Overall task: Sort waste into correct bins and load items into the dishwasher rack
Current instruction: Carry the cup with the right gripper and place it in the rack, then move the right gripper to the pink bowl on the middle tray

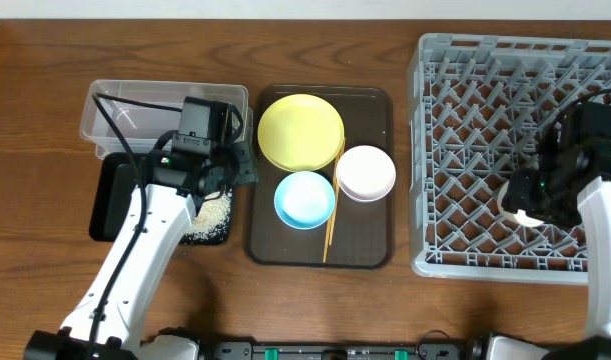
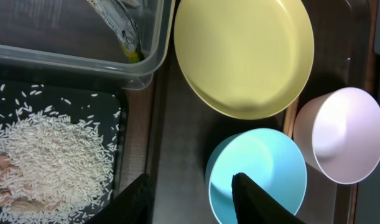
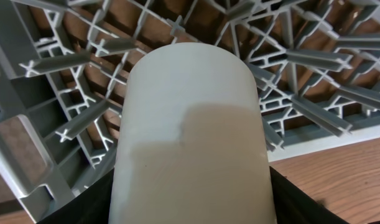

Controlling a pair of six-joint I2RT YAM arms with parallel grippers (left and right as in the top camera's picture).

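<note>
The pale cup should go among the grey rack's front wires [image 1: 502, 213], so my right gripper should lower it while moving slightly toward the brown tray.
My left gripper [image 1: 237, 165] is open and empty. In the left wrist view [image 2: 193, 202] one finger hangs over the rim of the light blue bowl [image 2: 258, 174]. The yellow plate [image 1: 300, 130], light blue bowl [image 1: 305, 198], pinkish-white bowl [image 1: 365, 172] and chopsticks [image 1: 332, 215] lie on the brown tray [image 1: 370, 250]. The rice [image 2: 46, 162] lies in the black tray [image 1: 110, 205]. The yellow-green wrapper [image 2: 124, 31] is in the clear tub [image 1: 125, 110]. My right gripper [image 3: 190, 202] is shut on the pale cup [image 3: 190, 118] over the grey rack [image 1: 485, 120], near its front edge.
The rack's front wall [image 3: 339, 140] and bare wooden table [image 3: 339, 180] show just beyond the cup. The clear tub sits behind the black tray at the left, close to the brown tray's left edge.
</note>
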